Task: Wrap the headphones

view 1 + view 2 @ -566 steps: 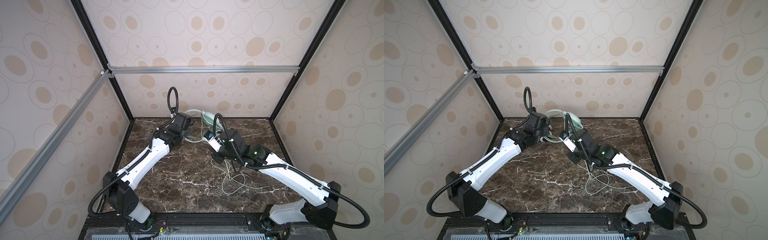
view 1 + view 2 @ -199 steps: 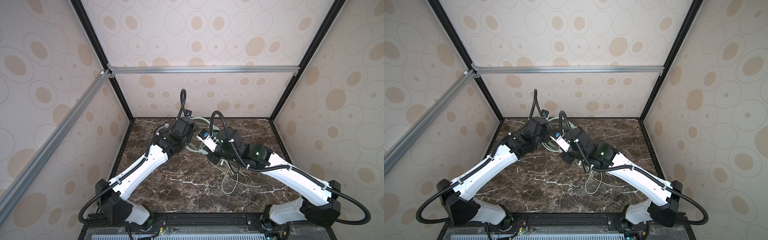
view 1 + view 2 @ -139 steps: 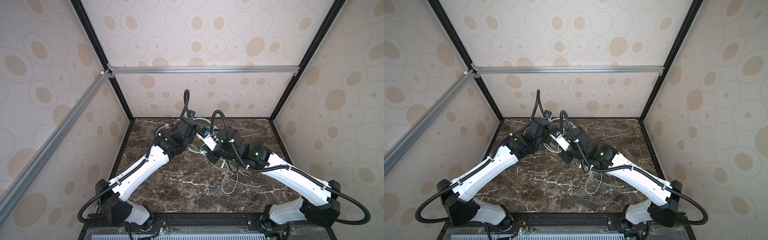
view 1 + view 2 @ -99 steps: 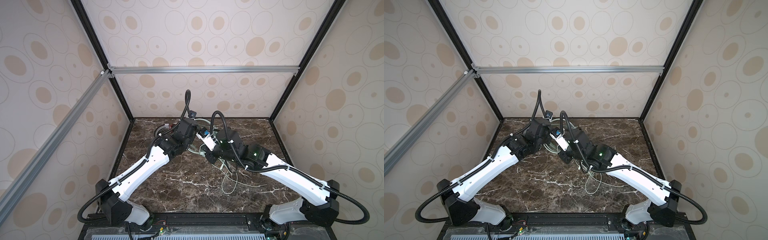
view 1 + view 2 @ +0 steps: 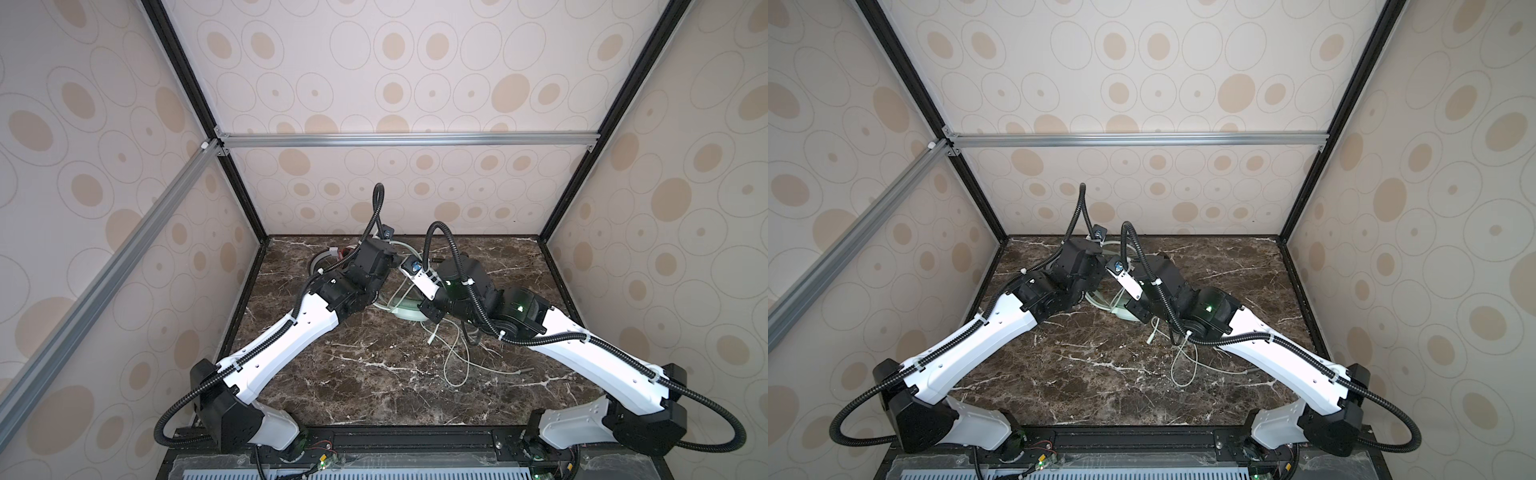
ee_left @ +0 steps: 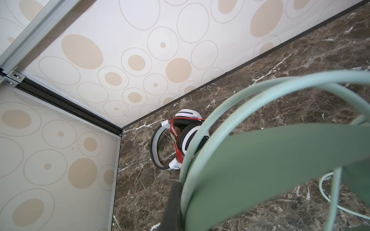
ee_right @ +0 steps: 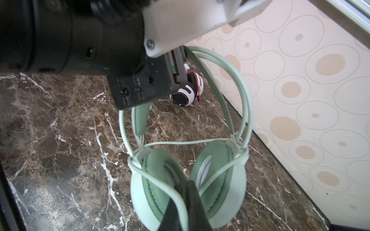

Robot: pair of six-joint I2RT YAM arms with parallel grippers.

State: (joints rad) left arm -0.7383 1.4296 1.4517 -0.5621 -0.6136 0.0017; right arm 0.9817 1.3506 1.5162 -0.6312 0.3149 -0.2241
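Observation:
The pale green cable (image 7: 160, 181) spans both ear cups. My right gripper needs to move outward next, past the headphones' ear cup by the back wall (image 7: 228, 184), and release the cable beside it.
The mint-green headphones (image 7: 188, 180) hang upright over the marble table near its back middle, seen as a pale cup (image 5: 405, 311) between the two arms in a top view. My left gripper (image 7: 180, 68) is shut on the top of their headband (image 6: 260, 170). The pale green cable (image 7: 160, 181) runs across both ear cups. My right gripper (image 7: 183, 208) is shut on it just in front of the cups. The white headphones (image 6: 186, 138) lie in the back left corner, red cable wound round them, also visible in the right wrist view (image 7: 186, 94).
The loose end of the pale green cable lies in loops (image 5: 453, 361) on the marble table (image 5: 374, 395) under the right arm, as both top views (image 5: 1183, 365) show. The back wall (image 5: 415, 195) stands close behind both grippers.
Since almost three seconds ago the left arm has carried the mint headphones slightly right and the right gripper has shifted left toward them. Over the last half second the right gripper has moved a little right, and a mint ear cup has come into view in the top views.

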